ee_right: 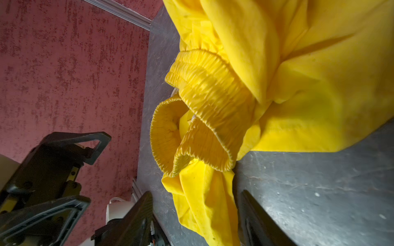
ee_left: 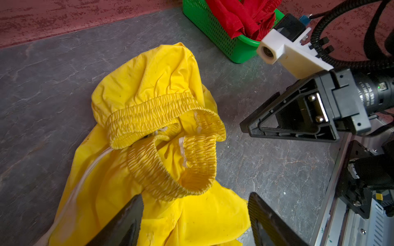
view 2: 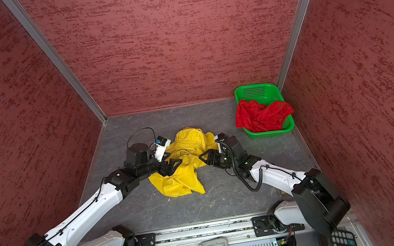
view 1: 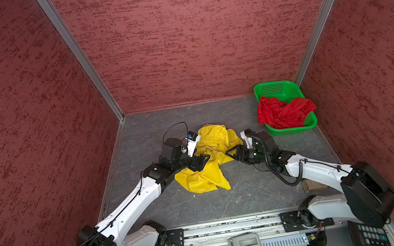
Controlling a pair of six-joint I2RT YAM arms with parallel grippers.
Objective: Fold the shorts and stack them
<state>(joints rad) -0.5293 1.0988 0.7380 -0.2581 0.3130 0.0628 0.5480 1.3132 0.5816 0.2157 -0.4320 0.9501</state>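
Note:
The near fold of the gathered waistband gets my left gripper next. The gripper moves outward and lowers onto it, since that fold lies outward of and below its open fingers.
The yellow shorts (view 1: 210, 177) (view 2: 184, 182) lie crumpled mid-table, their gathered waistband (ee_left: 153, 119) (ee_right: 204, 85) twisted into a loop on top. My left gripper (view 1: 203, 158) (view 2: 174, 163) (ee_left: 195, 198) is open at their left side, with yellow cloth lying loose between its fingers. My right gripper (view 1: 230, 153) (view 2: 202, 156) (ee_right: 196, 192) is open at their right side, a fold lying on the table beneath its fingers. The red shorts (view 1: 282, 112) (view 2: 261, 116) (ee_left: 241, 19) lie bunched in the basket.
The green perforated basket (view 1: 293, 128) (view 2: 269, 132) (ee_left: 213, 25) stands in the back right corner. Red textured walls close three sides. The arms' rail runs along the front, with a grey device (view 1: 244, 243) on it and a calculator (view 1: 366, 236) at front right.

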